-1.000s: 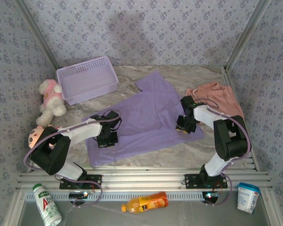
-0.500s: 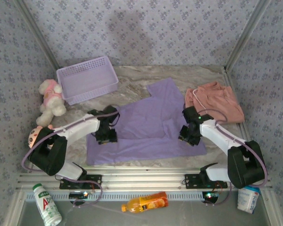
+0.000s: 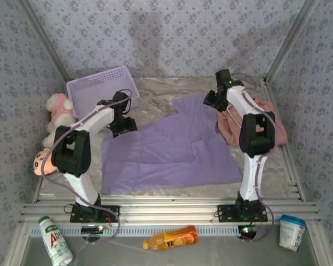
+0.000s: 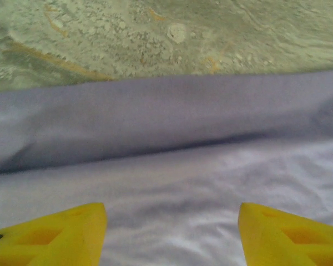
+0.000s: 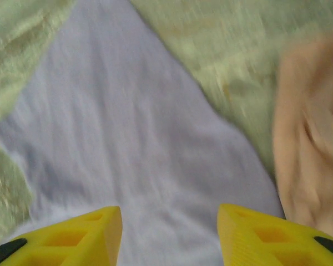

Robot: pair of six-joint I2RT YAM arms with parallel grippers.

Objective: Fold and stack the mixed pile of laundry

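Observation:
My right gripper will move outward and down onto the sleeve's far tip [image 3: 201, 93] [image 5: 102, 4] next, away from the pink garment, because my open fingers are still short of it.
The lavender-purple T-shirt [image 3: 172, 152] lies spread on the marble table, one sleeve pointing to the far side. The salmon-pink garment [image 3: 268, 119] is bunched at the right, partly behind my right arm. My left gripper [image 3: 122, 126] hovers at the shirt's far left corner. In the left wrist view this gripper [image 4: 172, 235] is open over a folded edge of the T-shirt [image 4: 166, 127], holding nothing. My right gripper [image 3: 212, 101] is at the far sleeve. In the right wrist view it [image 5: 169, 235] is open above the T-shirt [image 5: 133, 133], with the pink garment [image 5: 311, 127] to its right.
A lavender mesh basket [image 3: 102, 91] stands at the far left, with plush toys [image 3: 58, 113] along the left wall. A milk bottle [image 3: 54, 239], an orange bottle [image 3: 171, 238] and a white cup [image 3: 292, 230] lie beyond the near rail. Bare marble table [image 3: 155, 94] shows behind the shirt.
Both arms have swung from the shirt's middle to its far side. The left gripper has opened and the right one has widened. The shirt now lies flatter.

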